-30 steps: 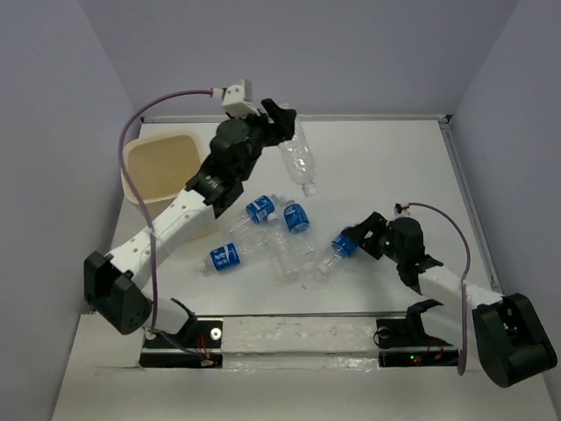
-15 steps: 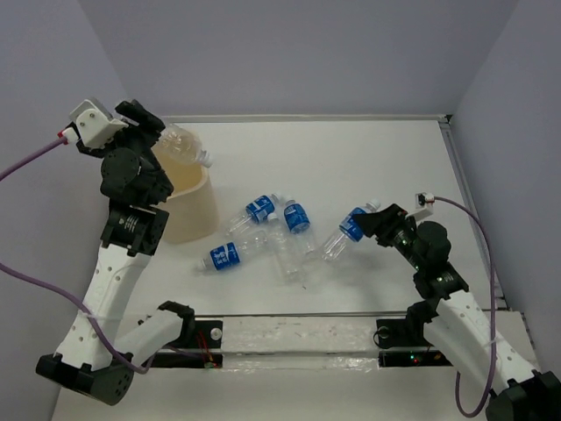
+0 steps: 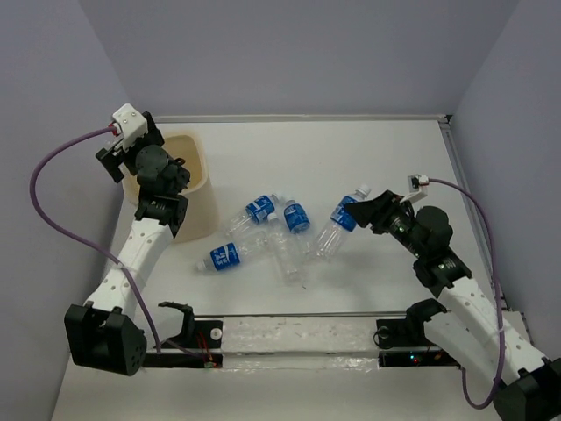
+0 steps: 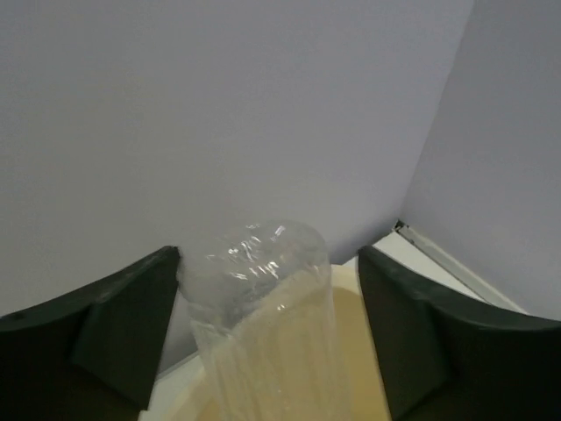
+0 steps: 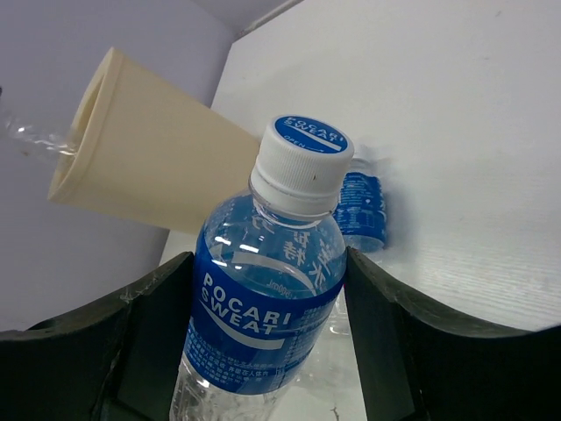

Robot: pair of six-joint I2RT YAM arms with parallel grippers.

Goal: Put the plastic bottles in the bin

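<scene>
The bin's opening (image 3: 181,151) (image 5: 85,127) is the next stop for my right gripper, which rises outward and to the left in the top view over it and releases, since the bin's rim stands above the table.
The beige bin (image 3: 200,197) stands at the far left of the table. My left gripper (image 3: 160,168) hangs over its mouth. In the left wrist view a clear unlabelled bottle (image 4: 263,307) sits between the jaws of my left gripper (image 4: 267,263), over the bin's inside (image 4: 355,351). It rests against the left finger, with a gap to the right one. My right gripper (image 3: 364,210) is shut on a blue-labelled, white-capped bottle (image 3: 340,224) and holds it tilted above the table. In the right wrist view that bottle (image 5: 263,307) is clamped between both fingers.
Three blue-labelled bottles (image 3: 260,209) (image 3: 296,217) (image 3: 226,254) and a clear one (image 3: 287,254) lie at the table's middle. One of them shows in the right wrist view (image 5: 361,210), with the bin (image 5: 149,167) beyond. Walls close the left and the back.
My left arm swung left from mid-table with the clear bottle and tipped down over the bin; its jaws have widened. My right gripper lifted the blue-labelled bottle up off the table.
</scene>
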